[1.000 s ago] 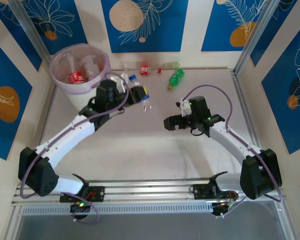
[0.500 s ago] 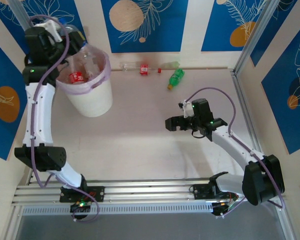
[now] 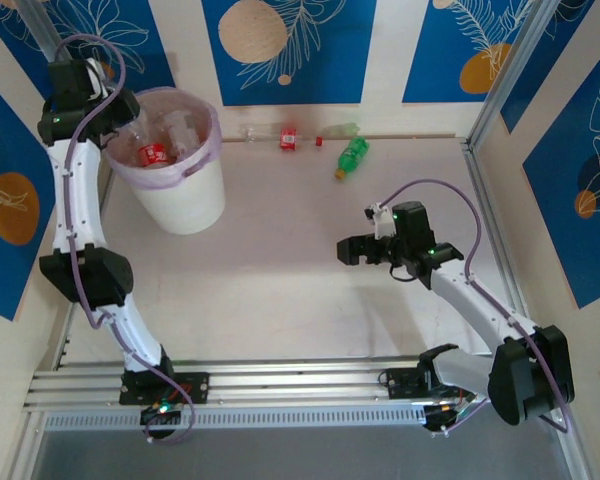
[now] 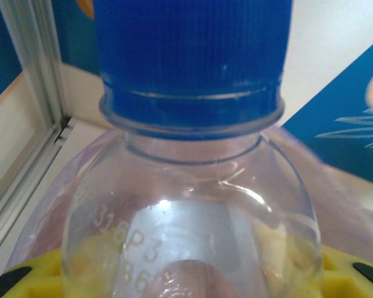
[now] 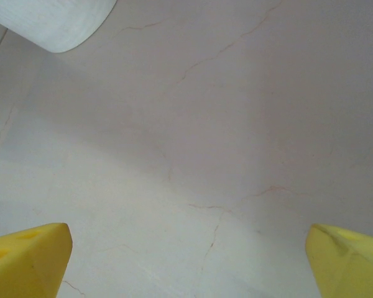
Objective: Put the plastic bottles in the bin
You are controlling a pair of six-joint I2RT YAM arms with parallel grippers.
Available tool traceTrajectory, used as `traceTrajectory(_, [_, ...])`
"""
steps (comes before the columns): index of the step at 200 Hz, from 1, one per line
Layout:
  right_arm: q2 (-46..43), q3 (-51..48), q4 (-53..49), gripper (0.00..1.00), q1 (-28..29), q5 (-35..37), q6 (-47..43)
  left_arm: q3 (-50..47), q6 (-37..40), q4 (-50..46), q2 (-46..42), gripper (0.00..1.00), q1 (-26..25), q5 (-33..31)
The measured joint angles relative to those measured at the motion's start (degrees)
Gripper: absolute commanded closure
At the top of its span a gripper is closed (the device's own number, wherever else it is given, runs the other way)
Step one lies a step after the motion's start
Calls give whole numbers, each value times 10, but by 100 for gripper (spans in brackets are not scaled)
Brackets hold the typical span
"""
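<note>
The pink-lined opening is beside and below the fingers of my left gripper. My left gripper will move over the bin [image 3: 205, 180], tilt its fingers down and release the clear bottle.
My left gripper [image 3: 108, 112] hangs at the left rim of the bin [image 3: 205, 180], a white bucket with a pink liner. It is shut on a clear bottle with a blue cap [image 4: 193, 62], whose body [image 4: 193, 205] sits between the yellow fingers [image 4: 25, 282]. That bottle [image 3: 130, 125] reaches over the bin's opening. Several bottles lie inside the bin, one with a red label [image 3: 152, 154]. On the table by the back wall lie a clear red-labelled bottle [image 3: 283, 136], a green bottle [image 3: 352, 155] and a clear green-labelled bottle [image 3: 340, 130]. My right gripper [image 3: 354, 250] is open above bare table.
The bin's white base [image 5: 56, 22] shows at the top left of the right wrist view, beyond the yellow fingertips [image 5: 31, 254]. A back wall and aluminium frame posts [image 3: 480, 120] close off the table. Pale tabletop [image 3: 280, 280] lies between the arms.
The left arm carried the blue-capped bottle from the table's middle up to the bin's left rim, then lowered a little. The right gripper drifted slightly right.
</note>
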Motion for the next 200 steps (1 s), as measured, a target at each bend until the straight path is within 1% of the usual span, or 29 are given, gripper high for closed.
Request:
traceTrajectory(41, [-17,-23,-8,3,-14,0,-6,2,38,-49,22,100,-7,-46])
traceTrajectory(87, [-19,-25,-8,4,-31,-5,-5,1,60,-67,32,100,-9,-60])
traceTrajectory(106, [-19,-27,-7,4,-34,-5,-3,1,66,-67,45,88,-8,-66])
traceTrajectory(112, [-19,-28,-7,4,-35,-6,-3,1,67,-65,50,83,-9,-64])
traceTrajectory(123, [-19,-28,-8,4,-36,-6,-3,0,68,-67,61,63,-15,-57])
traceTrajectory(133, [-19,-29,-7,4,-37,-7,-3,-7,67,-70,71,53,-20,-56])
traceTrajectory(142, [-19,-29,-7,4,-38,-7,-3,-9,65,-64,78,39,-21,-56])
traceTrajectory(147, [-19,-30,-7,4,-38,-7,-3,-10,68,-63,81,33,-20,-54])
traceTrajectory(163, [-19,-33,-6,4,-39,-7,-1,-13,66,-64,84,18,-22,-47])
traceTrajectory(187, [-19,-33,-3,4,-41,-9,0,-14,71,-63,83,3,-26,-41])
traceTrajectory(195, [-19,-33,-3,4,-41,-9,0,-14,69,-60,82,0,-26,-37])
traceTrajectory(200, [-19,-33,-3,4,-41,-9,1,-14,70,-57,81,0,-26,-36])
